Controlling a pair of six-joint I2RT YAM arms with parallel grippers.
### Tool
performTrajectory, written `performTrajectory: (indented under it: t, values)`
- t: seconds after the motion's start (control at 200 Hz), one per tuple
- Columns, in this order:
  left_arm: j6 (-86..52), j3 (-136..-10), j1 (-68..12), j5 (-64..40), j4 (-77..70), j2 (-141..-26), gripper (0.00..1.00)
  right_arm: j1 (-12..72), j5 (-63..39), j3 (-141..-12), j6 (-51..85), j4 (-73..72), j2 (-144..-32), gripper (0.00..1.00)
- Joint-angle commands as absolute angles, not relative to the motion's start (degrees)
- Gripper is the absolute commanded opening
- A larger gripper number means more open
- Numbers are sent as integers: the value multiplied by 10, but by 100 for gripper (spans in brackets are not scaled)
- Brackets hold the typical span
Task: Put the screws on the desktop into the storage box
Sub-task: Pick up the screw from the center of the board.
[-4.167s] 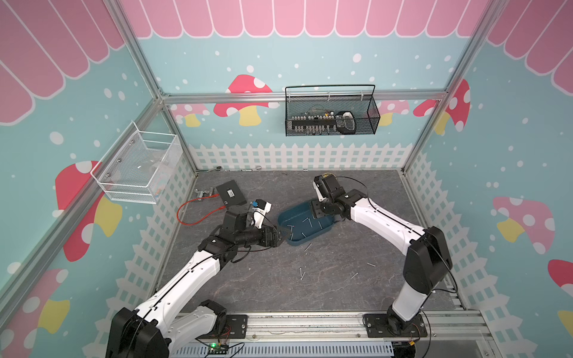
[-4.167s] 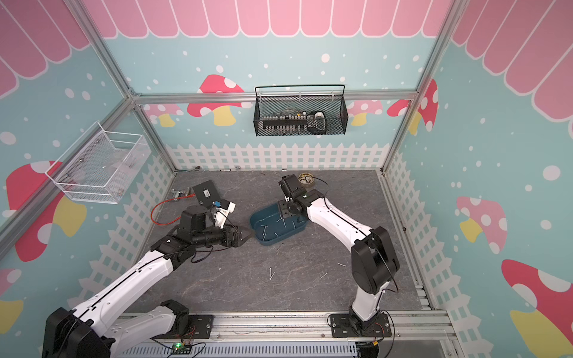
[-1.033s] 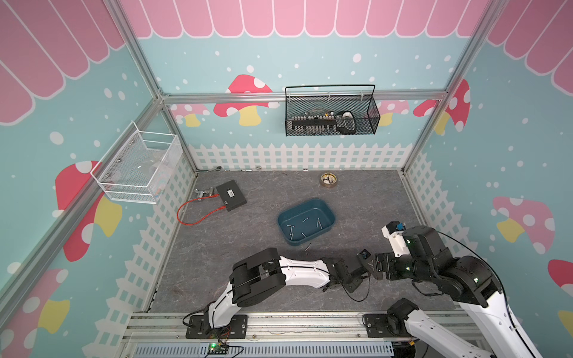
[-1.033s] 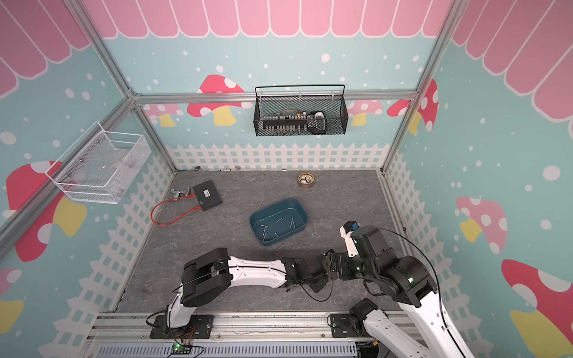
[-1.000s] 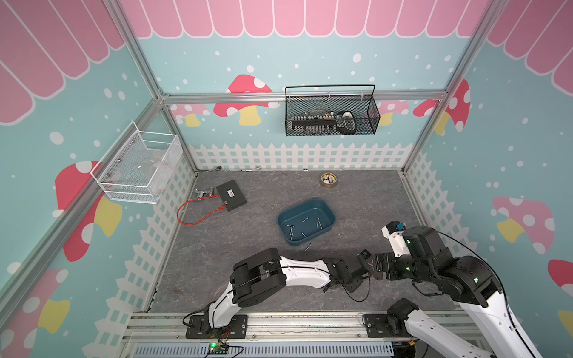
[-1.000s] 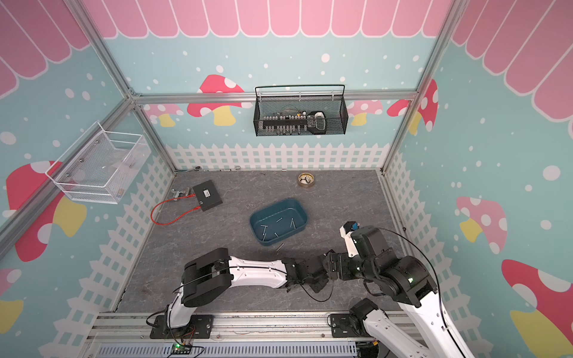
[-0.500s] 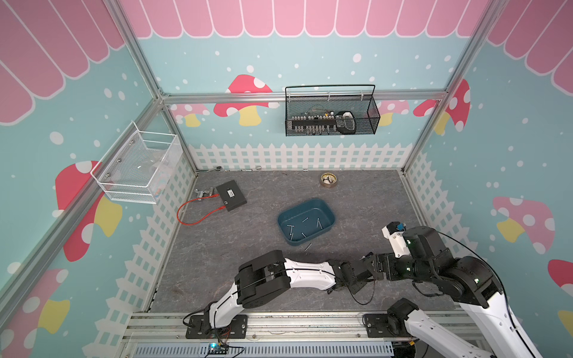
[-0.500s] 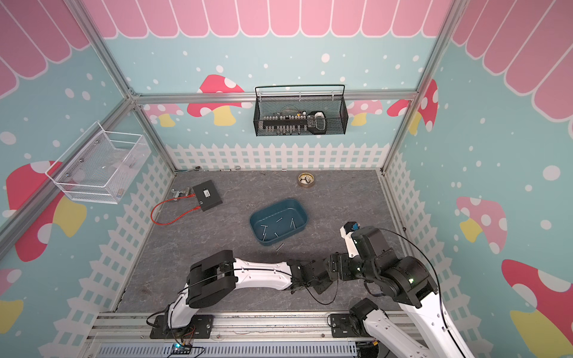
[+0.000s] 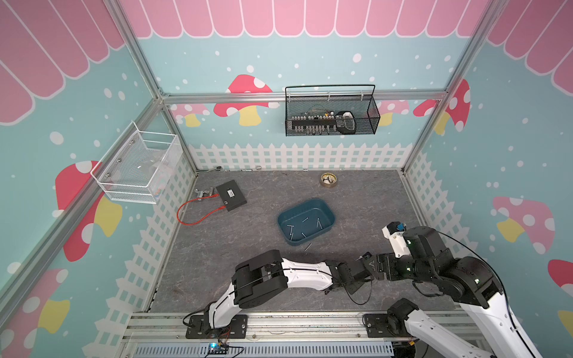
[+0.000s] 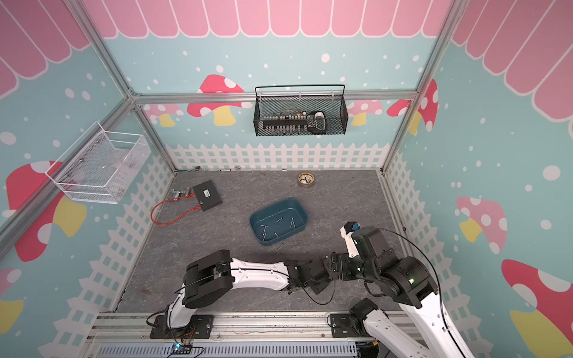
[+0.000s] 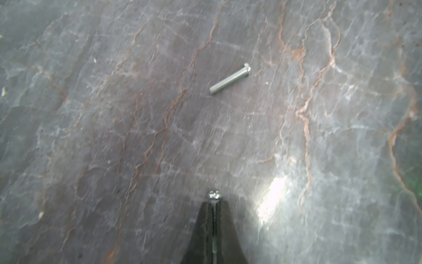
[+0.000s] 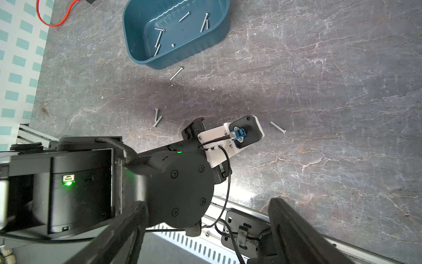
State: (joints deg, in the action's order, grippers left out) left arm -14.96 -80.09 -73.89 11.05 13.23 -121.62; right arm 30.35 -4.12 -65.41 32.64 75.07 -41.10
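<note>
My left gripper holds a screw and should next carry it up off the desktop, across the near side of the teal storage box, and over the box's bottom to let it go, since other screws are there.
In the left wrist view my left gripper [image 11: 214, 204] is shut on a silvery screw [image 11: 214, 196] just above the desktop [image 11: 114, 137]. Its head pokes out past the tips. Another screw [image 11: 230, 78] lies loose ahead of it. The teal storage box [image 9: 306, 221] sits mid-desk in both top views with several screws inside, and one screw [image 9: 308, 246] lies beside its near wall. My right gripper [image 12: 205, 230] hangs open above the left arm's wrist [image 12: 237, 134], holding nothing. More screws [image 12: 157, 117] and one [image 12: 277, 127] lie around that wrist.
A flat black box [image 9: 231, 196] with a red cable [image 9: 198, 217] lies at the back left, and a tape roll [image 9: 328, 179] at the back. A black wire basket [image 9: 331, 114] and a white mesh basket [image 9: 139, 167] hang on the walls. The metal rail [image 9: 279, 325] borders the front.
The left gripper has closed on a screw near the front of the desk. Its wrist barely moved. The right gripper stays open and hardly moved.
</note>
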Motion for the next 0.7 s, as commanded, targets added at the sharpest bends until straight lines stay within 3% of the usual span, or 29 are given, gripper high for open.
performTrajectory:
  t: [0.0,0.696]
  values:
    - [-162,-769,-734,123,144,-1191,0,301,-28,-668,325,755,-408,89]
    - [-192,-654,-698,132,120,-1056,0,301,-7,-676,325,755,-415,87]
